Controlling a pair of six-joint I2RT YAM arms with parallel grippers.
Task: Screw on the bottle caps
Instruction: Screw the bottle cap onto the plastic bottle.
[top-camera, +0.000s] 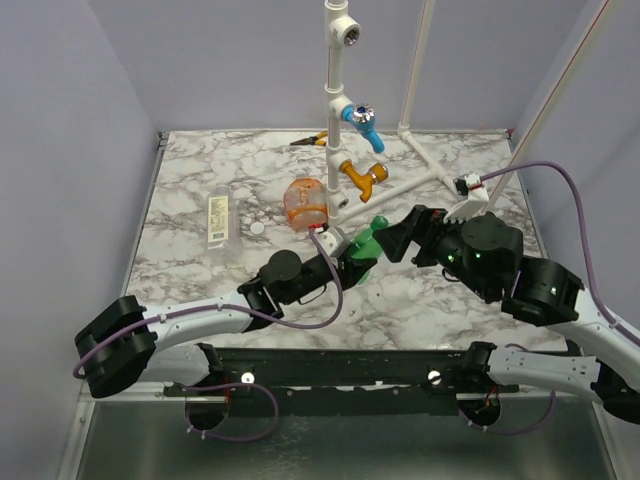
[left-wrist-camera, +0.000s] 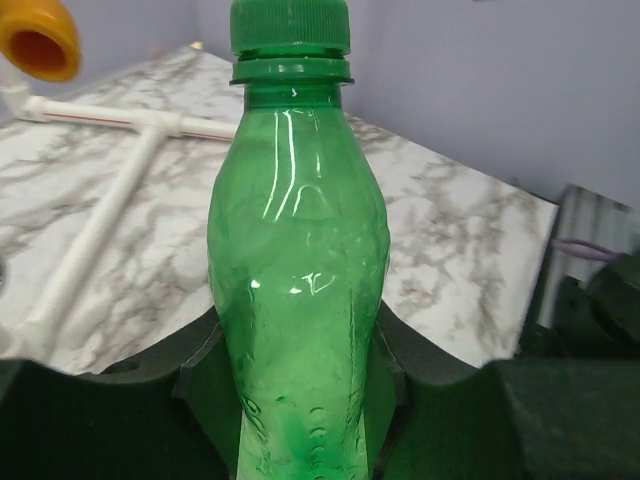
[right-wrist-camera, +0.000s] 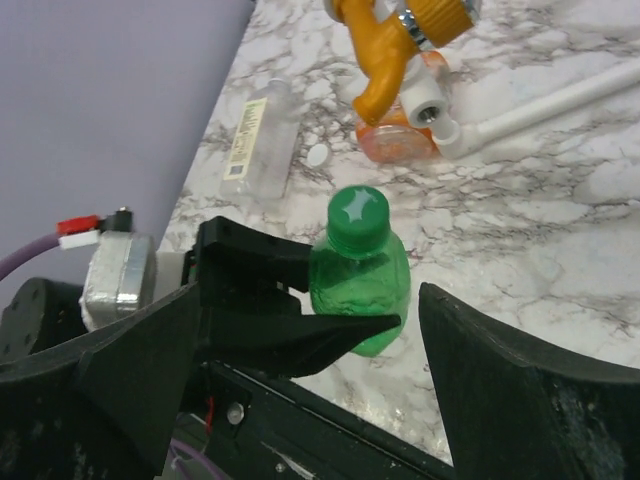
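Observation:
Once my right gripper has gripped the cap and let go, my left gripper will swing left in the top view, tip the capped green bottle flat, lower and release it, as bare marble lies below that way.
The slim green bottle (top-camera: 362, 248) (left-wrist-camera: 300, 260) is held upright in the air above the table, with my left gripper (top-camera: 345, 258) (left-wrist-camera: 300, 400) shut on its lower body. A green cap (left-wrist-camera: 290, 25) (right-wrist-camera: 357, 215) sits on its neck. My right gripper (top-camera: 400, 238) (right-wrist-camera: 410, 310) is open just right of the bottle's top, its fingers apart and holding nothing. The wide orange bottle (top-camera: 305, 200) (right-wrist-camera: 395, 140) lies by the pipe frame. A clear labelled bottle (top-camera: 218, 220) (right-wrist-camera: 262, 140) lies at the left, with a white cap (top-camera: 258, 228) (right-wrist-camera: 317, 155) loose on the table between them.
A white pipe frame (top-camera: 335, 90) (left-wrist-camera: 110, 210) rises behind the bottles, carrying a blue tap (top-camera: 362, 122) and an orange tap (top-camera: 362, 177) (right-wrist-camera: 385, 50). Pliers (top-camera: 308, 140) lie at the back. Walls enclose the marble table (top-camera: 200, 170) on three sides.

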